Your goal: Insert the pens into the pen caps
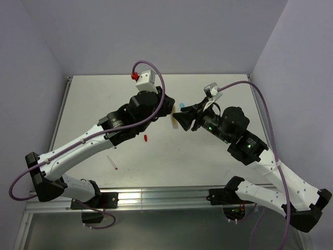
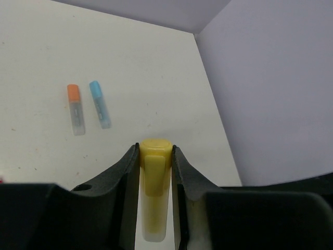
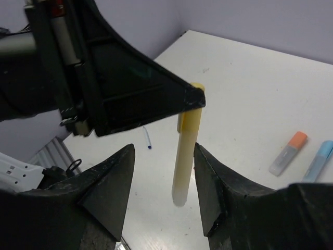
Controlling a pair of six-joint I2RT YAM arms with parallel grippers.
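Note:
I will lower the yellow marker [image 2: 154, 192] with my left gripper, tip it flat and release it on the clear tabletop below, beside the capped orange marker, because the yellow marker is capped.
My left gripper [image 2: 155, 148] is shut on a yellow marker [image 2: 154, 192] with its yellow cap on, and holds it upright above the table [image 1: 218, 156]. In the right wrist view the marker [image 3: 186, 151] hangs between the fingers of my open right gripper [image 3: 164, 151], close to the right finger. From above, the two grippers [image 1: 170, 112] [image 1: 179, 119] meet at the table's middle. A capped orange marker [image 2: 76, 109] and a capped light-blue marker [image 2: 100, 104] lie side by side on the table. A thin pen with a dark-blue tip [image 3: 147, 138] lies beyond.
A tiny red cap [image 1: 146, 138] lies under the left arm. A thin white pen with a red tip [image 1: 112, 163] lies near the front left. Purple walls close in the table's back and right sides.

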